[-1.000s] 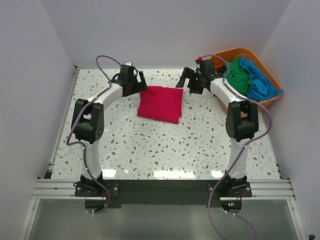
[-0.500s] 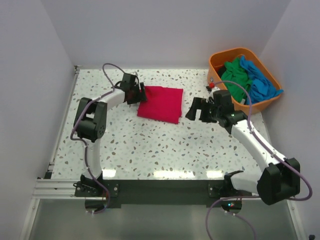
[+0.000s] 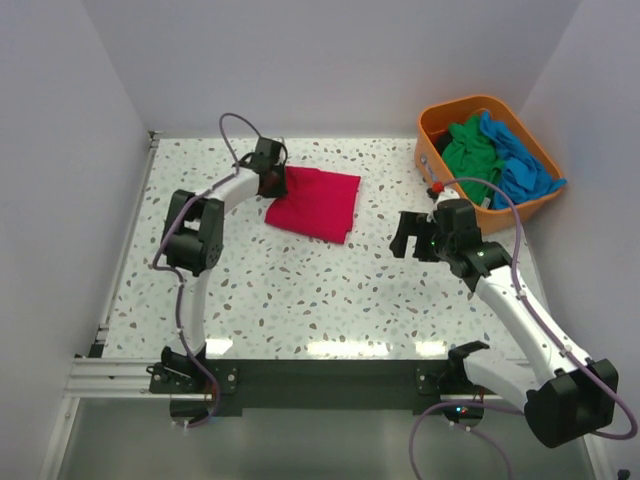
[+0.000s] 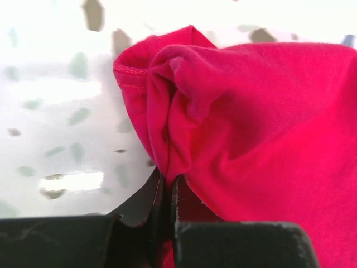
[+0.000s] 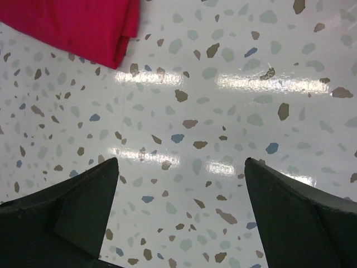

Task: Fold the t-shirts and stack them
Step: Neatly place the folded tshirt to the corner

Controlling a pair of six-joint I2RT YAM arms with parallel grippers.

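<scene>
I will pull the red t-shirt [image 3: 315,203] outward with my left gripper next, into the far corner of the table opposite the basket.
A folded crimson red t-shirt [image 3: 315,203] lies on the speckled table [image 3: 300,290], back of centre. My left gripper [image 3: 275,182] is shut on that shirt's left edge; in the left wrist view the red t-shirt [image 4: 251,128] bunches into a pinched fold between the closed jaws of the left gripper [image 4: 166,187]. My right gripper [image 3: 407,235] hovers open to the right of the shirt, apart from it. Under the open right gripper [image 5: 181,167] there is only bare table, with a corner of the red t-shirt [image 5: 83,25] at top left. Green t-shirt [image 3: 470,152] and blue t-shirt [image 3: 518,165] sit crumpled in the basket.
An orange plastic basket [image 3: 437,115] stands at the back right corner, near the right wall. White walls close in the table on the left, back and right. A metal rail [image 3: 320,375] with both arm bases runs along the near edge.
My left gripper closed on the red t-shirt's left edge and the shirt skewed slightly. The right arm swung away from the shirt, toward the near edge and up over the table, staying open.
</scene>
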